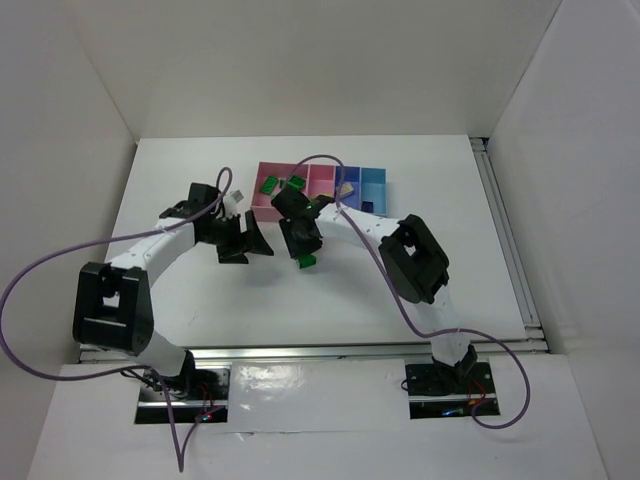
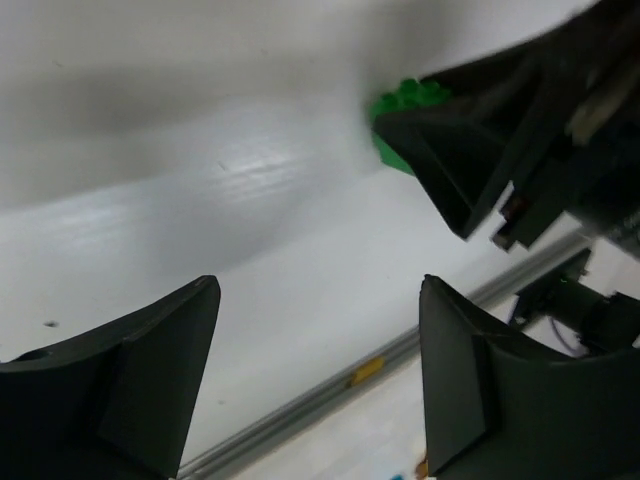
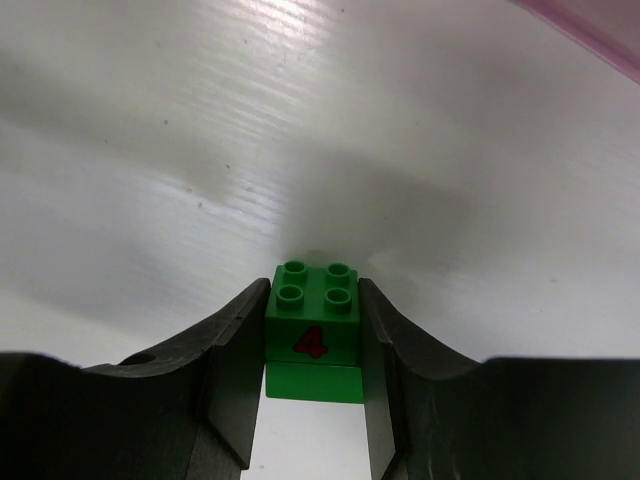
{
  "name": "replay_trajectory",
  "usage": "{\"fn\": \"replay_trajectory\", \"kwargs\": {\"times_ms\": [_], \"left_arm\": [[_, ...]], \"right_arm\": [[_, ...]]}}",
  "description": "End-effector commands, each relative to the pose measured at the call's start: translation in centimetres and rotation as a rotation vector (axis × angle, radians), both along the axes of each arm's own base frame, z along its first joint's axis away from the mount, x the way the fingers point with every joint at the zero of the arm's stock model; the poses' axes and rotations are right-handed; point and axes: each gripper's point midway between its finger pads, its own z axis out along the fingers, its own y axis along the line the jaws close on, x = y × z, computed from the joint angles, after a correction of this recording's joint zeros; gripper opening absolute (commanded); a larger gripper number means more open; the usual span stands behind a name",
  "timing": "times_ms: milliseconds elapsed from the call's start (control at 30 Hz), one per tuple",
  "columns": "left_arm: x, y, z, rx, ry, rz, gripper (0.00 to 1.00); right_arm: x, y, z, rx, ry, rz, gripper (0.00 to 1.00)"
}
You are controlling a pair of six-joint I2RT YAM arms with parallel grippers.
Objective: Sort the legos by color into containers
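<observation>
My right gripper should next lift and move outward over the large pink tray [image 1: 262,205] and let go of the green lego, because that tray of green legos is outward of the gripper.
My right gripper [image 1: 304,250] is shut on a dark green lego [image 1: 308,261] just above the white table, in front of the trays. In the right wrist view the brick [image 3: 313,325] has four studs and a red "4", and sits squeezed between both fingers of the gripper [image 3: 313,300]. My left gripper [image 1: 246,241] is open and empty, just left of the right one. In the left wrist view the gripper [image 2: 318,300] has its jaws wide apart, and the same green lego [image 2: 402,108] shows beyond them. The large pink tray [image 1: 262,205] holds two green legos [image 1: 272,184].
A smaller pink tray [image 1: 325,172] and a blue tray [image 1: 374,178] join the large one in a row at the back. A pale object [image 1: 345,188] lies in that row. A pink tray edge [image 3: 600,40] shows top right in the right wrist view. A metal rail [image 2: 330,385] runs along the table's near edge.
</observation>
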Motion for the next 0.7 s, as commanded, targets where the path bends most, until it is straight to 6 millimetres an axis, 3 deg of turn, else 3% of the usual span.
{"fn": "replay_trajectory", "kwargs": {"times_ms": [0,67,167,200,267,400,567,667], "left_arm": [[-1.0,-2.1,3.0,-0.141,-0.112,-0.094,0.85],[-2.7,-3.4,2.8,-0.219,-0.093,-0.149,0.94],[-3.2,-5.2,3.0,-0.28,-0.101,-0.165,0.95],[-2.7,-6.1,4.1,-0.308,-0.137,-0.147,0.95],[-2.1,-6.6,4.2,-0.304,-0.161,-0.086,0.93],[1.2,-6.9,5.7,-0.301,-0.265,0.107,0.9],[2.9,-8.9,5.5,-0.285,-0.28,0.087,0.89],[3.5,-8.8,4.4,-0.254,-0.257,0.096,0.83]], "right_arm": [[2.1,0.2,4.4,0.138,-0.011,-0.095,0.23],[2.4,0.0,5.4,0.198,0.002,-0.147,0.2],[2.9,1.1,6.9,0.34,0.034,-0.215,0.2],[2.9,1.5,7.5,0.366,0.035,-0.225,0.2],[3.1,1.8,7.9,0.405,0.051,-0.241,0.2],[3.3,3.3,9.3,0.534,0.078,-0.266,0.2],[3.0,4.5,10.1,0.575,0.115,-0.227,0.21],[2.7,4.9,10.5,0.6,0.137,-0.217,0.21]]}}
